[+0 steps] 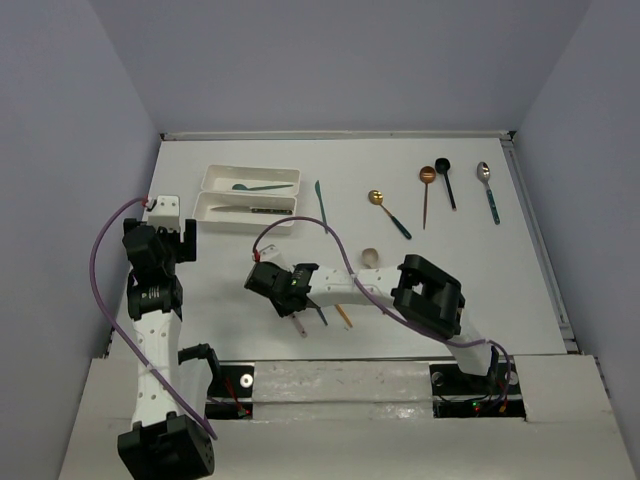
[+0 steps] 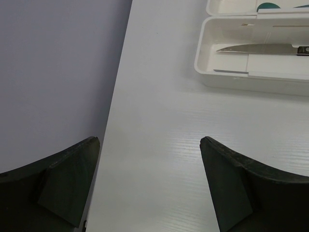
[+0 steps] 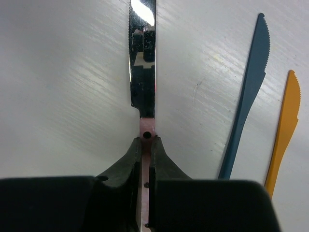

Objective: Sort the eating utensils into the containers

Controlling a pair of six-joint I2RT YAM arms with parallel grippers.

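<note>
My right gripper lifts the silver-bladed knife next, carries it outward over the near white tray and releases it inside, because that tray already holds a knife.
Two joined white trays [image 1: 213, 178] stand at the back left; the far one holds a teal spoon [image 1: 262, 187], the near one a knife [image 1: 256, 210], which also shows in the left wrist view [image 2: 256, 48]. My right gripper [image 1: 275, 278] [image 3: 146, 140] is shut on a silver-bladed knife [image 3: 143, 58] by its pinkish handle [image 1: 298, 323], low over the table. A dark blue knife [image 3: 246, 106] and an orange knife [image 3: 284, 125] lie just to its right. My left gripper [image 2: 147, 140] is open and empty, near the trays' left end.
Loose on the table: a teal knife [image 1: 321, 205], a gold spoon [image 1: 388, 212], a copper spoon [image 1: 427, 190], a black spoon [image 1: 445, 180], a silver spoon [image 1: 488, 190] and a beige spoon bowl [image 1: 370, 257] by the right arm. The table's left edge [image 2: 116, 121] runs beside my left gripper.
</note>
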